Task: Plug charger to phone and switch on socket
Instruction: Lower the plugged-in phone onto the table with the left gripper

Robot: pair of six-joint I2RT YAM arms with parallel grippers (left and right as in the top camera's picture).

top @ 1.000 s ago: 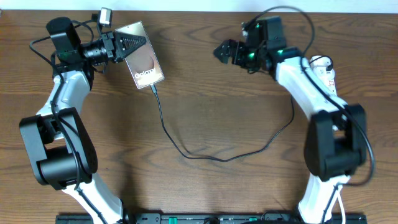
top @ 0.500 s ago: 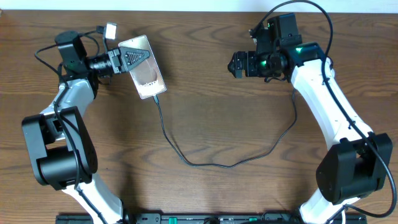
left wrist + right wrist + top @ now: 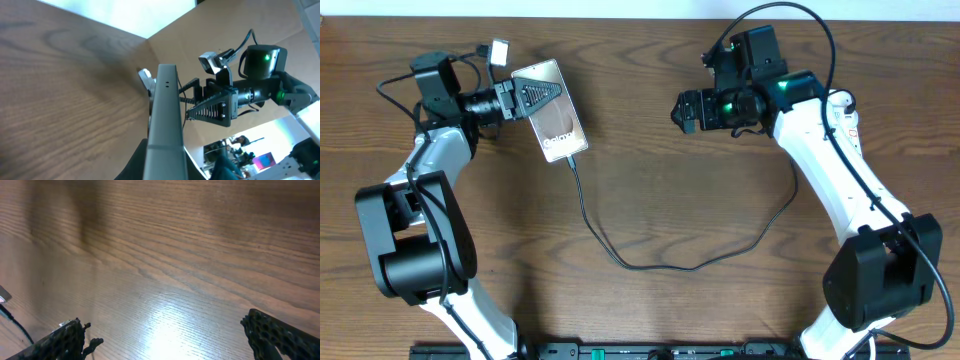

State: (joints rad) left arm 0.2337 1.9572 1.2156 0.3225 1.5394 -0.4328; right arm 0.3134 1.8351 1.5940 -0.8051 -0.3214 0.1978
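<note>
The bare wood (image 3: pixel 558 198) beside the cable is below my left gripper and nearer my base, so next I need to lower the gripper and pull it back to release the phone (image 3: pixel 560 130).
The phone (image 3: pixel 560 130) is tilted at the table's upper left, and my left gripper (image 3: pixel 535 92) is shut on its upper part. In the left wrist view I see the phone edge-on (image 3: pixel 162 115) between my fingers (image 3: pixel 165 172). The charger (image 3: pixel 650 264) is a thin black cable. Its tip sits at the phone's lower end, and it loops across the table towards the right. The socket (image 3: pixel 842 105) is white with red marks and shows partly behind the right arm. My right gripper (image 3: pixel 685 108) is open and empty above bare wood (image 3: pixel 172 340), right of the phone.
The table's far edge runs along the top of the overhead view. A stretch of the thin cable (image 3: pixel 15 325) shows at the left edge of the right wrist view. The right arm (image 3: pixel 220 105) shows beyond the phone in the left wrist view.
My right gripper has swung right, then back left and is now a little higher. The left gripper shifted the phone slightly at first, then held still.
</note>
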